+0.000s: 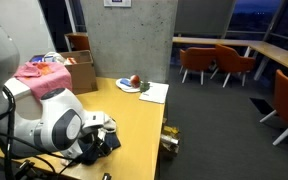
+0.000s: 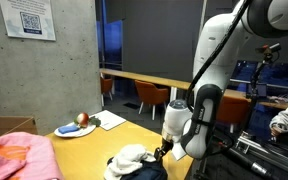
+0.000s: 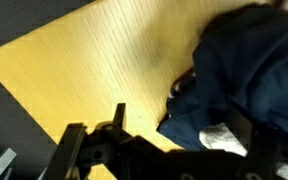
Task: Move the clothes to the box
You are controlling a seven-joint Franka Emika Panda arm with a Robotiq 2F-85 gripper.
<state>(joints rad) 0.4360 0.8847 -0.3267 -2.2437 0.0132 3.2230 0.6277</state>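
My gripper's open fingers are over dark cloth beside the bunched white-grey garment [image 2: 133, 156] [image 3: 224, 137], so next I should move from the navy cloth's edge across the pile onto that garment.
A pile of dark navy clothes [image 3: 239, 70] with a white piece [image 3: 224, 138] lies on the wooden table near its front edge. It shows in both exterior views [image 2: 134, 162] [image 1: 102, 143]. My gripper [image 3: 189, 125] is low over the pile's edge, and its fingers stand wide apart with the dark cloth between them. It also shows in both exterior views [image 2: 165, 150] [image 1: 97, 133]. The cardboard box [image 1: 81, 73] stands at the table's far corner with pink clothes [image 1: 40, 74] beside it. The pink clothes also show at the lower left of an exterior view [image 2: 14, 155].
A plate with an apple [image 1: 131, 83] [image 2: 78, 124] and a white sheet of paper [image 1: 154, 93] lie on the table [image 1: 134, 120] towards the far end. A concrete pillar [image 1: 134, 35] stands behind. Orange chairs [image 1: 202, 62] stand around other tables beyond.
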